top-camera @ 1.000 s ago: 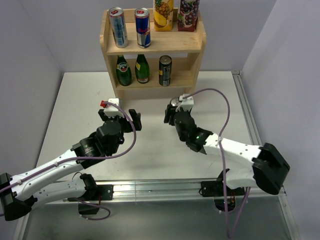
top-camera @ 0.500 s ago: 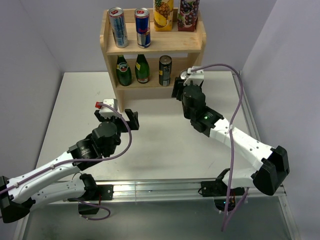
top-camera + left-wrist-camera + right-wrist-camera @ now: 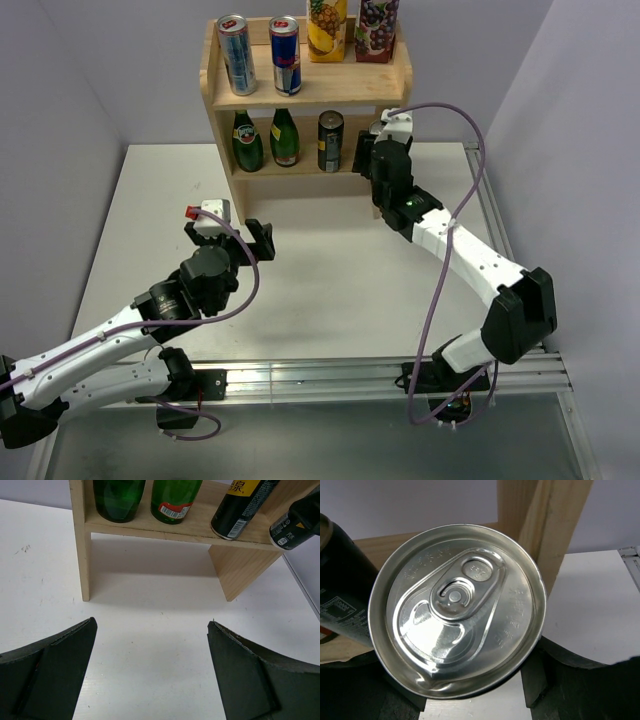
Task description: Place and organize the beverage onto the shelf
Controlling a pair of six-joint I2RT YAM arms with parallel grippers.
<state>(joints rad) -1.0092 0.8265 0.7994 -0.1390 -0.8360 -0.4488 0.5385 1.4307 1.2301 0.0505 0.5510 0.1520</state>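
Observation:
My right gripper needs to carry the dark can outward, toward the standing black can, to reach the lower level's free gap beside the shelf's side panel (image 3: 354, 163).
The shelf (image 3: 310, 98) stands at the table's far edge, with cans and cartons on its top board and bottles on its lower tier. My right gripper (image 3: 368, 160) is shut on a dark can with a silver lid (image 3: 457, 607), holding it tilted at the right end of the lower tier. That can (image 3: 292, 527) hangs beside a standing black can (image 3: 330, 140), close to the shelf's right side panel (image 3: 555, 525). My left gripper (image 3: 232, 235) hovers open over the table in front of the shelf, nothing between its fingers (image 3: 60, 670).
Two green bottles (image 3: 247, 140) (image 3: 285, 136) stand left of the black can on the lower tier. Up top are two blue and silver cans (image 3: 236, 54) (image 3: 286, 54) and two juice cartons (image 3: 327, 28) (image 3: 376, 28). A metal rail (image 3: 490, 210) runs along the table's right edge.
My right arm has carried the can from the middle of the table up to the right end of the shelf's lower tier. The left arm has drifted slightly back and left, still open.

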